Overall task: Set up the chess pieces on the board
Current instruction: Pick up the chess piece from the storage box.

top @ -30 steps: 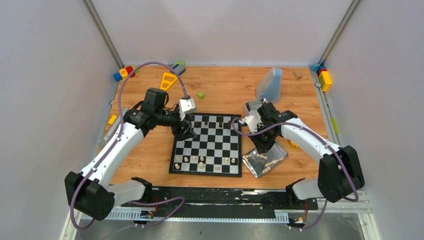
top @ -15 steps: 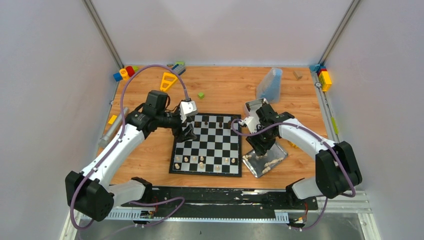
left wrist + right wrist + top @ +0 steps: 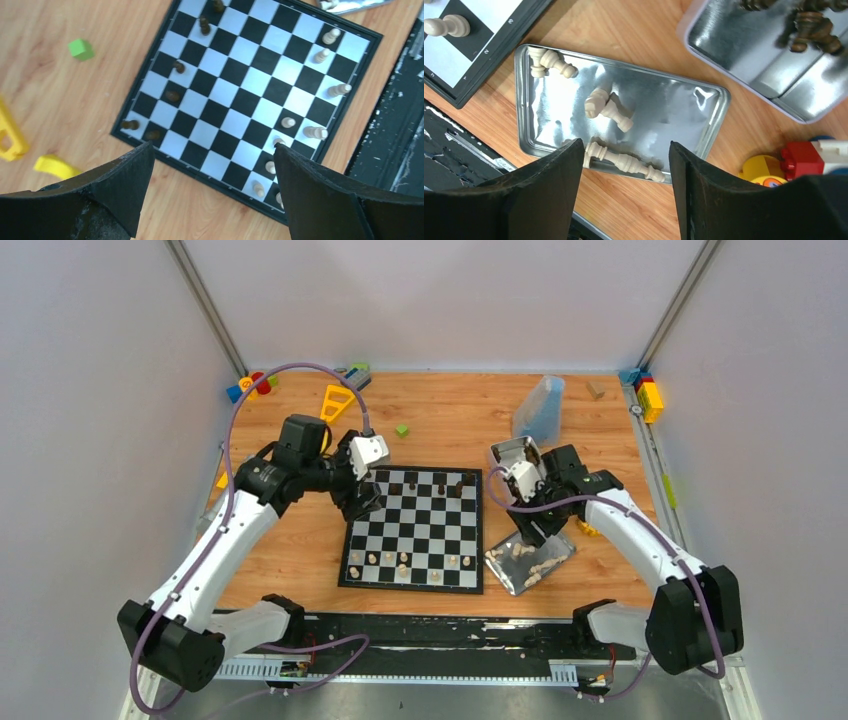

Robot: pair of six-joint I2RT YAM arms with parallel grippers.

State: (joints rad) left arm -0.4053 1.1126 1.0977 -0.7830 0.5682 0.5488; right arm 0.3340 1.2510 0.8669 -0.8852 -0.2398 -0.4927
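Note:
The small cream piece's loose end point(image 3: 625, 123) sticks out clear of the piece's neighbour, so my right gripper needs to move down onto it, toward the middle of the tray.
The board point(image 3: 420, 530) lies at the table's middle. Dark chess pieces point(image 3: 415, 485) stand along its far rows and cream ones point(image 3: 405, 562) along its near row. My left gripper point(image 3: 363, 500) hovers over the board's far left corner, open and empty. In the left wrist view it point(image 3: 212, 147) frames the board point(image 3: 240, 100), dark pieces point(image 3: 172, 96) and cream pieces point(image 3: 316, 132). My right gripper point(image 3: 537, 530) hangs open above a metal tray point(image 3: 530, 562). Seen from the right wrist, the right gripper point(image 3: 625, 145) holds nothing, and cream pieces point(image 3: 611, 107) lie on the tray point(image 3: 704, 105).
A second metal tin point(image 3: 512, 455) with dark pieces point(image 3: 809, 25) sits behind the tray. A red and yellow toy point(image 3: 796, 155) lies right of it. A green cube point(image 3: 401, 430), yellow triangle point(image 3: 336, 400), translucent blue container point(image 3: 540, 408) and coloured blocks point(image 3: 648, 395) lie farther back.
My right gripper has stayed open above the tray and its wrist has shifted right. My left gripper has drawn back slightly to the left and stayed open.

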